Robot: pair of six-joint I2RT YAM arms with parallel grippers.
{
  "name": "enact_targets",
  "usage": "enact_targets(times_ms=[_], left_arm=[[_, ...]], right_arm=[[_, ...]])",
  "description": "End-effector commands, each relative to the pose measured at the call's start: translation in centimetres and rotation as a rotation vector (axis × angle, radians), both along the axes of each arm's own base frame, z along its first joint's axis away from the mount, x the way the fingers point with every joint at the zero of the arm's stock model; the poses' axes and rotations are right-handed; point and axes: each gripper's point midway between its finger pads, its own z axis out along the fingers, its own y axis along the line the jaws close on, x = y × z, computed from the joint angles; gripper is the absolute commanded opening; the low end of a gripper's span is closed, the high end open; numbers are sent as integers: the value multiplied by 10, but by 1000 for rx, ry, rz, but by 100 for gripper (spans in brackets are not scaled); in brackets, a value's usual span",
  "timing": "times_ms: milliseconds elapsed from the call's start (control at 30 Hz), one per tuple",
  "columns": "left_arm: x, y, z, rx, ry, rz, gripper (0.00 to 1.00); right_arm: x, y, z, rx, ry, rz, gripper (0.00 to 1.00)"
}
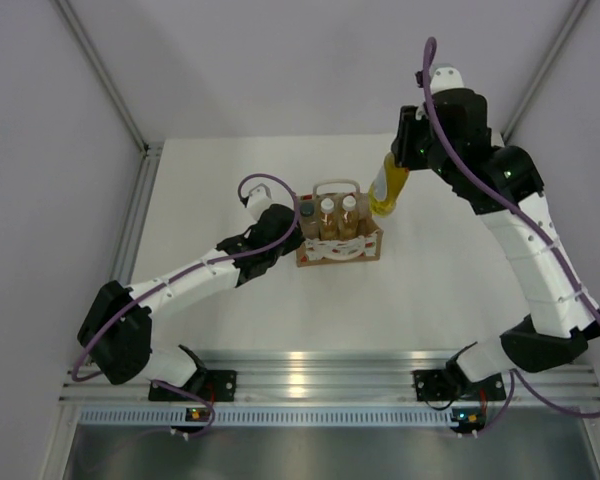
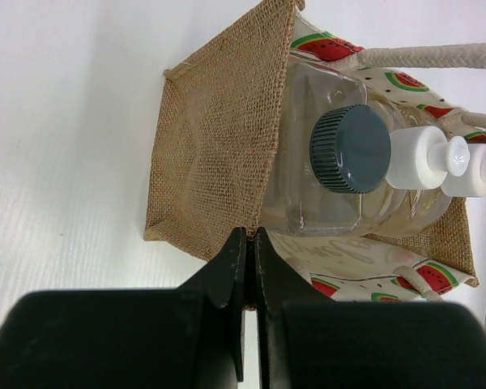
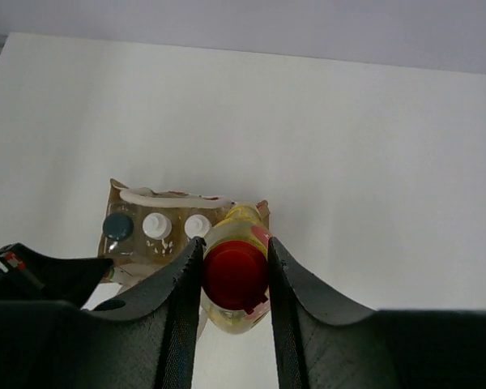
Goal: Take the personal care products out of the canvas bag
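The right gripper should next go past the bag's end, back toward the metal bar and down, to set the yellow bottle (image 1: 386,186) on the bare tabletop beside the bag.
The canvas bag (image 1: 340,248) stands mid-table, tan with white handles and a watermelon band; it also shows in the left wrist view (image 2: 219,146) and the right wrist view (image 3: 121,253). Inside stand the clear bottle with dark grey cap (image 2: 350,149) and two amber bottles with white caps (image 1: 338,216). My left gripper (image 2: 250,243) is shut on the bag's left rim edge. My right gripper (image 3: 235,258) is shut on the red cap of the yellow bottle (image 1: 386,186) and holds it lifted above the bag's right end.
White tabletop (image 1: 440,290) all round the bag. A metal rail (image 1: 320,375) runs along the near edge. A frame post (image 1: 140,190) borders the left side.
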Motion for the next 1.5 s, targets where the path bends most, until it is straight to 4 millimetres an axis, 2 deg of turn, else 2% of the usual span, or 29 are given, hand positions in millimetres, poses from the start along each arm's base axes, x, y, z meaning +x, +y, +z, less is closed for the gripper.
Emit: enact_targets(times_ms=[0, 67, 100, 167, 200, 267, 300, 333, 367, 400, 433, 467, 533, 567, 600, 633, 667, 867, 1033, 1133, 1167, 1267, 1433, 1467], left_arm=[[-8, 3, -29, 47, 66, -5, 0], [-8, 3, -28, 43, 63, -7, 0], [-8, 3, -27, 41, 61, -7, 0], [-8, 3, -26, 41, 60, -8, 0], [-8, 3, -26, 41, 60, -8, 0], [-8, 3, -25, 38, 57, -10, 0], [-8, 2, -23, 36, 54, -12, 0], [-8, 2, -23, 36, 54, -14, 0], [-8, 2, -23, 36, 54, -14, 0], [-9, 2, -24, 36, 56, -16, 0], [-9, 2, -23, 35, 55, -17, 0], [-9, 2, -23, 35, 55, -17, 0], [-9, 1, -23, 33, 57, -19, 0], [-9, 1, -23, 33, 57, -21, 0], [-10, 1, -23, 33, 58, -23, 0], [-9, 1, -21, 29, 53, -23, 0], [-9, 0, -21, 27, 56, -24, 0], [-10, 0, -20, 32, 52, -35, 0], [-10, -3, -23, 32, 61, -47, 0], [-10, -5, -23, 34, 66, -54, 0], [-10, -5, -23, 32, 63, -54, 0], [-11, -3, -24, 37, 65, -52, 0], [-11, -3, -24, 37, 64, -52, 0], [-11, -2, -25, 40, 66, -49, 0]], right_arm=[[-21, -16, 31, 37, -103, -25, 0], [-30, -26, 29, 33, -110, -44, 0], [-30, -28, 14, 13, -86, -56, 0], [-40, -36, 12, 35, -104, -64, 0], [-40, -36, -4, 27, -85, -71, 0], [-51, -42, -7, 49, -104, -69, 0], [-51, -42, -32, 31, -69, -71, 0], [-57, -44, -25, 74, -118, -61, 0], [-59, -44, -31, 82, -121, -55, 0], [-60, -43, -54, 64, -91, -49, 0], [-64, -46, -52, 83, -121, -50, 0], [-64, -47, -72, 56, -95, -49, 0], [-69, -56, -78, 50, -108, -72, 0], [-70, -59, -95, 35, -84, -87, 0], [-72, -61, -100, 36, -84, -94, 0], [-75, -61, -98, 62, -108, -89, 0], [-77, -61, -114, 55, -84, -87, 0], [-85, -60, -150, 47, -30, -65, 0], [-87, -57, -165, 52, -16, -47, 0], [-88, -58, -171, 41, -6, -50, 19], [-88, -58, -172, 38, -4, -49, 33], [-89, -58, -171, 36, 1, -44, 53], [-86, -56, -160, 34, 2, -46, 57], [-85, -55, -150, 46, -14, -46, 57]])
